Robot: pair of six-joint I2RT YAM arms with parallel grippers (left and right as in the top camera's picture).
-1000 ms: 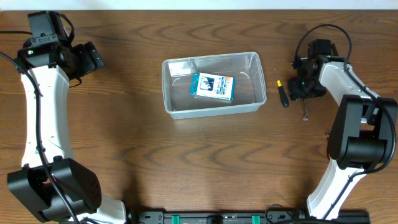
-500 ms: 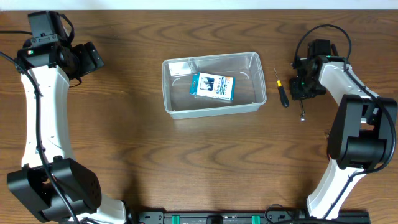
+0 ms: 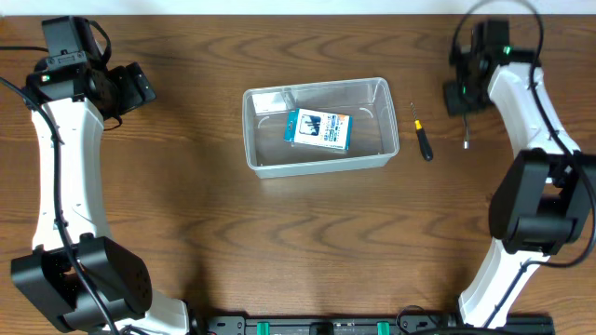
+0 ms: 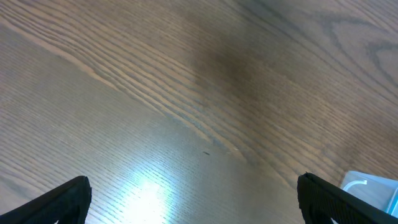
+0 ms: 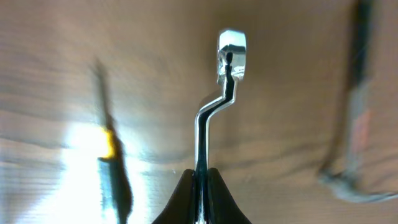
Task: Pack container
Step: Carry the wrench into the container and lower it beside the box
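I should next raise my right gripper, pass the screwdriver, turn the tool lengthwise and lower it between the box and the container's near side, where the container's bare bottom [image 3: 312, 154] shows.
The clear plastic container [image 3: 380, 156] stands mid-table with a blue-and-white box [image 3: 318, 129] lying inside it. My right gripper [image 3: 464, 100] hovers at the far right, to the right of the container. It is shut on a thin chrome bent tool [image 5: 211, 118], whose end [image 3: 466, 140] hangs clear of the table; in the right wrist view the right gripper [image 5: 202, 175] pinches the tool's shank. A black-and-yellow screwdriver [image 3: 422, 136] lies between the container and this gripper. My left gripper [image 3: 136, 87] is open at the far left with nothing between its fingers [image 4: 62, 200].
The container's far-left corner is empty. A corner of the container [image 4: 373, 190] shows at the lower right of the left wrist view. The screwdriver [image 5: 111, 163] appears blurred in the right wrist view, and a blurred thin grey shape [image 5: 356, 118] shows at its right.
My right gripper closed on the chrome tool and carried it up off the table toward the far edge. The screwdriver, container and left arm stayed put.
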